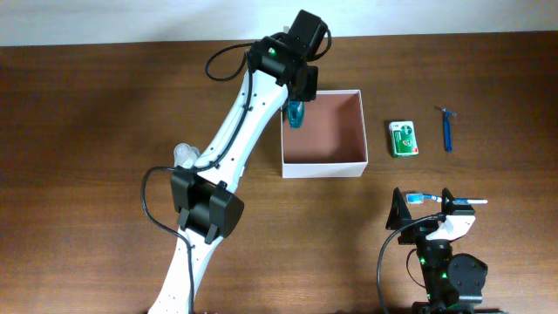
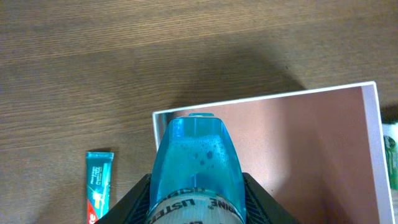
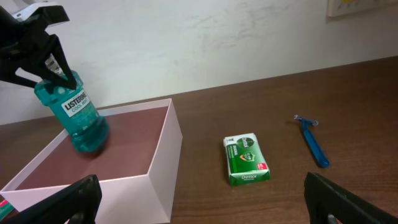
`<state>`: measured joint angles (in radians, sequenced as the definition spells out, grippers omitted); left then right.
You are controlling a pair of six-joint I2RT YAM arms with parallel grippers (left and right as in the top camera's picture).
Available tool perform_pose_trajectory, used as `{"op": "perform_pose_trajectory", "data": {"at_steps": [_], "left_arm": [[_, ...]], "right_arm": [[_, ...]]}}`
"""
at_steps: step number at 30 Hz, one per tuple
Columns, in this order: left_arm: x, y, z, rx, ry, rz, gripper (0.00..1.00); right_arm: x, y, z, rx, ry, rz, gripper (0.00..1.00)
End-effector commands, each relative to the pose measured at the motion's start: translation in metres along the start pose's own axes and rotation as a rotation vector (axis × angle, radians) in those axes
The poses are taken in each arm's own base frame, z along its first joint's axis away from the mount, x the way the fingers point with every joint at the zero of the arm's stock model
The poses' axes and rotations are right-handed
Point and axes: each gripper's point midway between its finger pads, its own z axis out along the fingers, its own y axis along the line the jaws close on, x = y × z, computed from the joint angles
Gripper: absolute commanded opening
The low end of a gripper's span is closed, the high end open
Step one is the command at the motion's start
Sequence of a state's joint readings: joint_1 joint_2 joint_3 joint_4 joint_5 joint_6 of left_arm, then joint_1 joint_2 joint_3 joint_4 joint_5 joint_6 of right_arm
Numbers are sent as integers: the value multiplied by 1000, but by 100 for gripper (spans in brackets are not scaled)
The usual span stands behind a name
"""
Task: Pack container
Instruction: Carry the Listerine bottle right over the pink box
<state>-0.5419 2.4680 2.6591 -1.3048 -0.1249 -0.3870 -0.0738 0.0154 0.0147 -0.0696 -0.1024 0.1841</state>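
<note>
Most of the Listerine bottle shows above the box's rim, so the left gripper needs to move down next into the box's far corner by the toothpaste tube to release the bottle.
The container is a square white-walled box with a pinkish-brown inside, at the middle of the table; it also shows in the left wrist view and the right wrist view. My left gripper is shut on a blue Listerine mouthwash bottle and holds it tilted over the box's far left corner, its base low inside the box. The left wrist view shows the bottle between the jaws. My right gripper is open and empty, in front of the box's right side.
A green Dettol soap pack and a blue razor lie right of the box. A toothbrush shows across the right gripper. A toothpaste tube lies left of the box. A pale item sits under the left arm.
</note>
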Motion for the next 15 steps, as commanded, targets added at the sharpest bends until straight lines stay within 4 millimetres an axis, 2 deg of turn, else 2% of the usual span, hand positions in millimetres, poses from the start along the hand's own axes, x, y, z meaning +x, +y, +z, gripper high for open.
{"op": "perform_pose_trajectory", "data": {"at_steps": [1, 15], "left_arm": [[-4, 9, 5, -34, -15, -35, 1], [-2, 9, 12, -39, -5, -33, 3]], "right_arm": [[2, 0, 0, -1, -2, 4, 98], [2, 0, 0, -1, -2, 4, 99]]}}
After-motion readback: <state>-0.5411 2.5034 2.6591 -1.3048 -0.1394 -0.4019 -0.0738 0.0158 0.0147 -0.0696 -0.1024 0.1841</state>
